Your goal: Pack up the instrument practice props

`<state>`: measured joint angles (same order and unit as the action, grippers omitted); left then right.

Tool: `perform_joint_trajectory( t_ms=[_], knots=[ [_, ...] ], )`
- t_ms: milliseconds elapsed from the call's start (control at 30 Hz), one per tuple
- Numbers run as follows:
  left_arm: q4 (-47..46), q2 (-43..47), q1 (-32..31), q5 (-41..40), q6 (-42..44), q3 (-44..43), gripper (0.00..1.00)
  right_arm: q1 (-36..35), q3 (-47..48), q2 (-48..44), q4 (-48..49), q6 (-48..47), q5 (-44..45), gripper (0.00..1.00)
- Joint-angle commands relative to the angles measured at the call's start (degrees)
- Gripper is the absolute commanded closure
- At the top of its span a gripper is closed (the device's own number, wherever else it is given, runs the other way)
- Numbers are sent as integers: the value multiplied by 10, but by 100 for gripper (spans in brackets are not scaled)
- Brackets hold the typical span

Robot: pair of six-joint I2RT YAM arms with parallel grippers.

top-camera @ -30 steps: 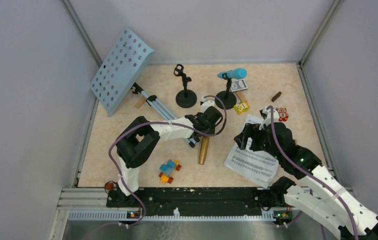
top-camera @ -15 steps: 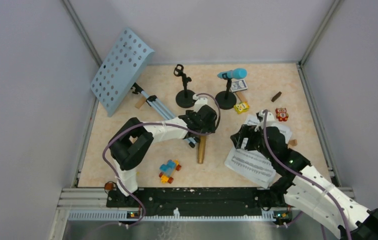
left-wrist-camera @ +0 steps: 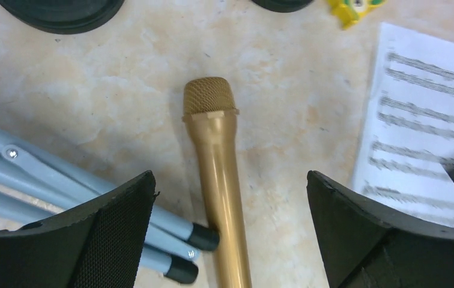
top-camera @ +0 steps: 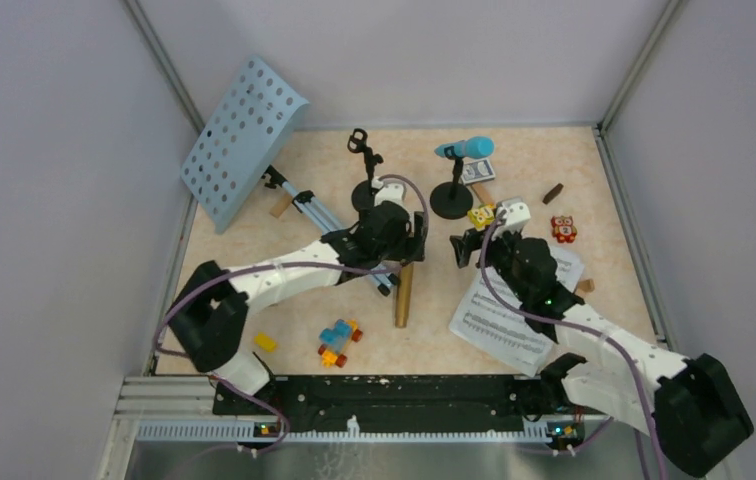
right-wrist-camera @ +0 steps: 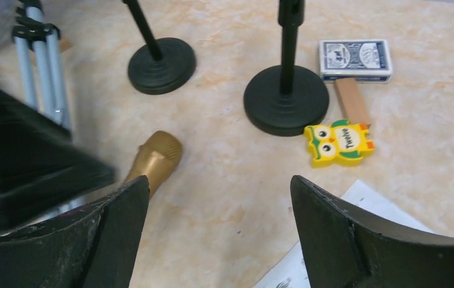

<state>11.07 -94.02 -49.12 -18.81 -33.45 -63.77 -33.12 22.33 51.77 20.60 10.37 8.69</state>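
Observation:
My right gripper is open and needs to move outward until its fingers are on both sides of the stem's upper part [top-camera: 457, 169] [right-wrist-camera: 290, 14], then close, because the holder's stem is bare under the blue microphone.
The gold microphone [top-camera: 405, 295] lies flat on the table, head toward the back. My left gripper [top-camera: 406, 247] hovers open over it, its handle [left-wrist-camera: 217, 174] between the wide jaws and untouched. The pale-blue music rack [top-camera: 244, 140] leans at the back left, and one tripod leg tip [left-wrist-camera: 203, 237] touches the gold microphone. The blue microphone [top-camera: 466, 148] sits on one black holder [top-camera: 451, 200]. The other holder [top-camera: 369, 195] is empty. Sheet music [top-camera: 504, 325] lies at the right. My right gripper [top-camera: 469, 245] is open and empty above bare table [right-wrist-camera: 220, 192].
A yellow owl block [right-wrist-camera: 337, 143], a card deck [right-wrist-camera: 355, 60] and a wooden block [right-wrist-camera: 352, 101] lie by the right holder. A red owl [top-camera: 562, 228] and a brown block [top-camera: 553, 192] lie farther right. A toy-block car [top-camera: 339, 342] and a yellow brick [top-camera: 265, 342] sit near the front.
My left gripper has opened wide and risen above the gold microphone. My right gripper has moved left and back, off the sheet music.

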Motion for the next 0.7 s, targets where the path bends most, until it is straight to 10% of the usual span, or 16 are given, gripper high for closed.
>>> perform_joint_trajectory(
  t_ms=[0,200,667],
  knots=[
    [-85,124,1,106,22,83,1,61,23,86,229,-64,-73,15],
    [-208,271,1,245,10,217,1,135,64,240,414,-23,-178,14],
    [-133,465,2,210,-17,286,3,161,182,494,555,-67,-198,21]
  ],
)
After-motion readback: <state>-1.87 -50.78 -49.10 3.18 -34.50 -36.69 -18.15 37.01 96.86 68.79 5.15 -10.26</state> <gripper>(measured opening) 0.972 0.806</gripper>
